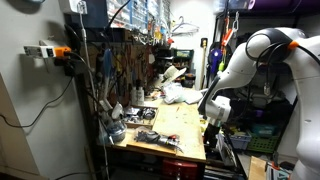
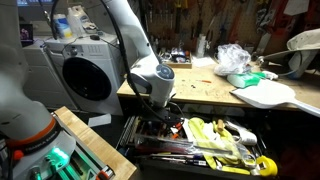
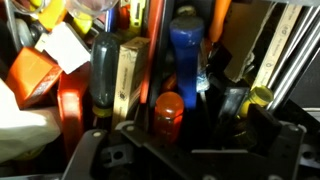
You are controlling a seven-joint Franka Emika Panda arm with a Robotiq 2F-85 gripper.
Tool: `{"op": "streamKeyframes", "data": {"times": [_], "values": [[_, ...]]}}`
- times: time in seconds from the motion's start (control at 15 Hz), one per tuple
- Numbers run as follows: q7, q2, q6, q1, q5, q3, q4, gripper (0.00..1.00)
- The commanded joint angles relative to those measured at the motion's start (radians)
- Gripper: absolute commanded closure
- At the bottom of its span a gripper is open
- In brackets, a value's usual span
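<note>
The orange-red tool handle [image 3: 168, 116] is between my open fingers but lower than they are, so my gripper needs to go down around it next, moving slightly toward the side of the cream strip.
My gripper [image 3: 180, 138] hangs low inside an open tool drawer [image 2: 205, 158] under the workbench; it shows in both exterior views [image 1: 212, 118] [image 2: 155, 112]. Its dark fingers stand wide apart, so it is open. In the wrist view an orange-red tool handle [image 3: 168, 116] lies between the fingers, just below them. A blue handle [image 3: 186, 55] and a black handle [image 3: 105, 70] lie behind it, and a cream strip [image 3: 126, 80] lies between them. A yellow-tipped tool [image 3: 260, 97] is at the right finger. I cannot tell whether the fingers touch anything.
Yellow tools [image 2: 215, 135] fill the drawer's right part. The wooden workbench [image 2: 195, 88] carries a white bag [image 2: 235, 60] and a white dustpan [image 2: 268, 93]. A white appliance [image 2: 85, 72] stands beside the arm. A pegboard of tools [image 1: 130, 60] backs the bench [image 1: 175, 125].
</note>
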Motion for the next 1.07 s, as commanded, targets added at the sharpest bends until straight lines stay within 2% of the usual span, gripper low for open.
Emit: {"op": "streamKeyframes", "data": {"times": [0.0,0.67,0.73,0.8,1.0], "values": [[-0.025,0.04,0.005,-0.005,0.051,0.025,0.041,0.0],[-0.079,0.109,0.028,0.002,0.134,0.039,0.097,0.0],[-0.082,0.114,0.029,0.002,0.133,0.039,0.099,0.1],[-0.086,0.117,0.027,0.0,0.133,0.04,0.101,0.26],[-0.102,0.121,0.036,0.0,0.141,0.044,0.101,0.5]]}}
